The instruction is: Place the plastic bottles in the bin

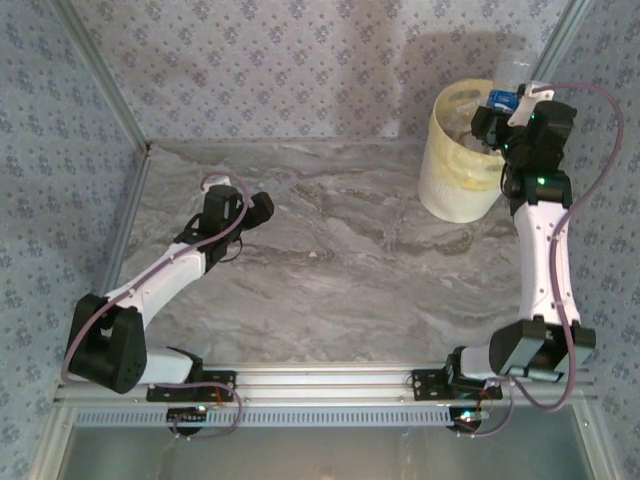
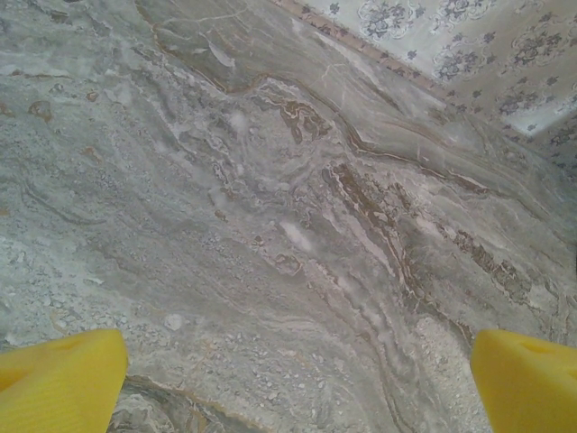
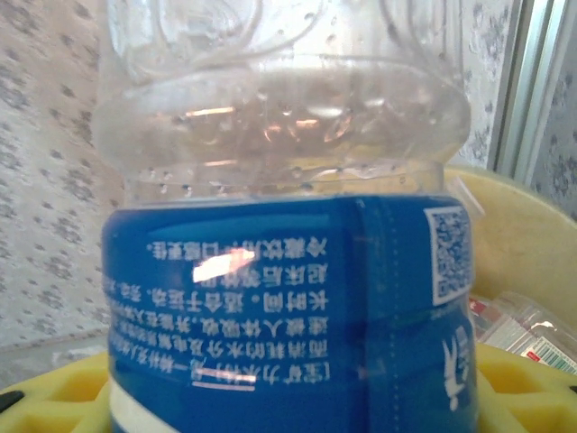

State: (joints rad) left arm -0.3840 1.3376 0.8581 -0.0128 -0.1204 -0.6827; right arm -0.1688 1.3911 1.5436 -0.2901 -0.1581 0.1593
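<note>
The clear plastic bottle [image 1: 507,82] comes down in my right gripper toward the bin's opening [image 1: 463,117] next and gets released there, since that opening lies below my gripper.
A clear plastic bottle [image 1: 507,82] with a blue label is held above the far rim of the bin [image 1: 447,188], a round cream-yellow bucket at the back right. My right gripper [image 1: 497,110] is shut on it. In the right wrist view the bottle [image 3: 288,298] is very close, upside-down print on its label, with my right gripper [image 3: 288,410] clamped round it and one yellow finger [image 3: 54,397] at the lower left. Behind it are the bin's rim [image 3: 527,225] and other bottles [image 3: 527,334] lying inside. My left gripper [image 1: 256,208] [image 2: 293,388] is open over bare marble.
Patterned walls close in the table at the back and on both sides, and a metal corner post [image 1: 560,40] rises just behind the bin. The marble tabletop [image 1: 340,260] stretches between the two arms.
</note>
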